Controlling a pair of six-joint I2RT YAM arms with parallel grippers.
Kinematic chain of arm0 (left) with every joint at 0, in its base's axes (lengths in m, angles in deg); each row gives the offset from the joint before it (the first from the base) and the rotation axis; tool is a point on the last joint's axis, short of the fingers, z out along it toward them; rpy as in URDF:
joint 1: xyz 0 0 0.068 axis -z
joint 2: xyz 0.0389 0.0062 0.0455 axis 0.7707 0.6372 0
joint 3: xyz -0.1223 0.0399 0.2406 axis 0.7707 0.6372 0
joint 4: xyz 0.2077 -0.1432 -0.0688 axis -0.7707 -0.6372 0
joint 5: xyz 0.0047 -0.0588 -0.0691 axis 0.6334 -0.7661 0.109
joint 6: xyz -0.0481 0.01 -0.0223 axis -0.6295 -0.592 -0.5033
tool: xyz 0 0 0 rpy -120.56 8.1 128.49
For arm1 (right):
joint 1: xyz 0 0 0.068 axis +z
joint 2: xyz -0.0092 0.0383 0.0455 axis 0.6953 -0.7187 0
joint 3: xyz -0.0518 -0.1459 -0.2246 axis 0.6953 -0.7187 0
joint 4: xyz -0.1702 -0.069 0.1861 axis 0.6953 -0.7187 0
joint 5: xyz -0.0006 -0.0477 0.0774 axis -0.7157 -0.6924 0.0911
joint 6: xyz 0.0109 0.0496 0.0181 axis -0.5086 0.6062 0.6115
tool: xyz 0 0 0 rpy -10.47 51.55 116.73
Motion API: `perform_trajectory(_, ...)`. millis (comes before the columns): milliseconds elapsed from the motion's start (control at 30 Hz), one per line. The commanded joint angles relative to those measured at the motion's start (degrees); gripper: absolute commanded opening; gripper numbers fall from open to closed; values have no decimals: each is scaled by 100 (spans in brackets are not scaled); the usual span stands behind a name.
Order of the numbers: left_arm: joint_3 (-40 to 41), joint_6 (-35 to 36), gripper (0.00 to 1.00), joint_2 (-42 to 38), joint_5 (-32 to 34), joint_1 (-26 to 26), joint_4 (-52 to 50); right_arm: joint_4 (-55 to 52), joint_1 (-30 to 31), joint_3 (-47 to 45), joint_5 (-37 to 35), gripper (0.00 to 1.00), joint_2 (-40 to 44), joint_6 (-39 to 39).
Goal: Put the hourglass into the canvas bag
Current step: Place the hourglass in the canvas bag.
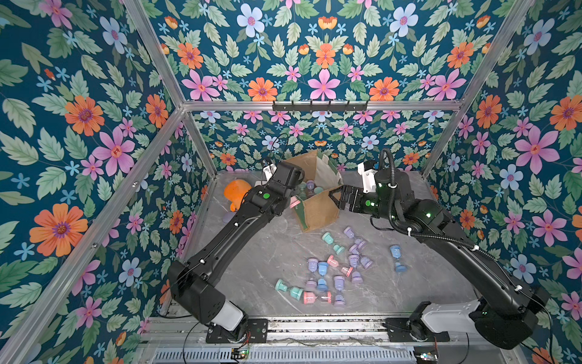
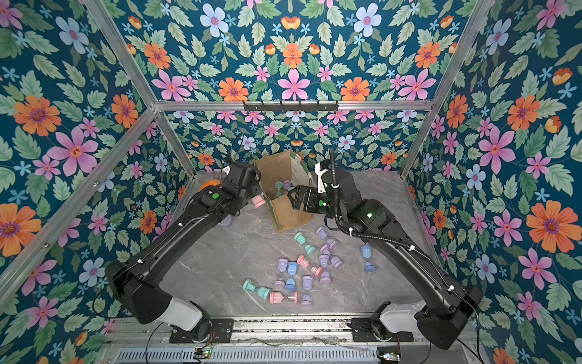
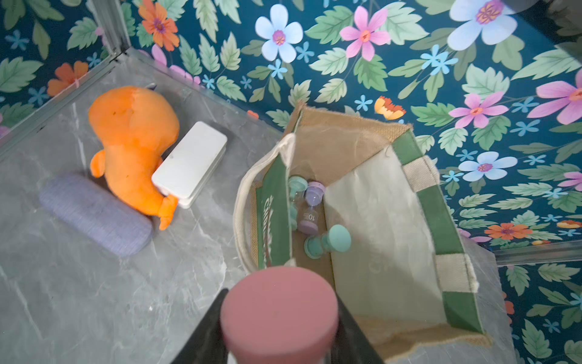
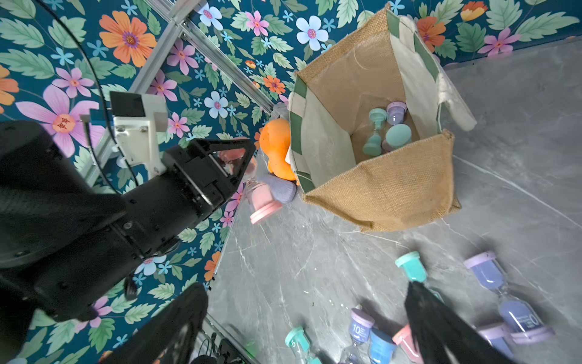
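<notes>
The pink hourglass hangs outside, so the left gripper next moves outward over the bag's rim and down to release it over the bag's bottom below.
My left gripper (image 3: 278,315) is shut on a pink hourglass (image 3: 278,309), whose round cap fills the space between the black fingers. In both top views this hourglass (image 1: 294,201) (image 2: 259,201) hangs just outside the left corner of the canvas bag (image 1: 318,209) (image 2: 288,211). The bag (image 4: 393,189) stands open at the back of the table, with teal and purple hourglasses (image 3: 327,242) (image 4: 398,135) on its floor. My right gripper (image 1: 334,197) (image 4: 304,288) is open and holds nothing, by the bag's right side above the table.
Several loose hourglasses (image 1: 340,268) in pink, blue, purple and teal lie in front of the bag. An orange plush toy (image 3: 135,141), a white box (image 3: 189,164) and a purple-grey case (image 3: 94,214) sit in the back left corner. A black hook rail (image 1: 319,105) hangs on the back frame.
</notes>
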Motion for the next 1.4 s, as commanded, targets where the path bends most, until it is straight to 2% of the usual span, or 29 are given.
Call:
perform_trajectory(0,-532,623,33,458,-404,-128,308,-52,-165,270,202,99,-180,211)
perform_trajectory(133,-1256,877,34,1107,-605,-215,428,59,-318,467,259,99,-323,249)
perform_trajectory(333,-2058,877,34,1917,-845,-380,431,263,-453,634,396,99,-479,413)
perform_trajectory(767,-2189,786,33,3024,-805,-492,639,620,-504,452,537,99,-494,582)
perform_trajectory(1000,-2232,854,33,3368,-808,-518,598,1079,-521,-165,682,99,-203,634)
perform_trajectory(1367,-2283,904,40,3803,-869,-517,559,1260,-521,-474,853,99,-91,583)
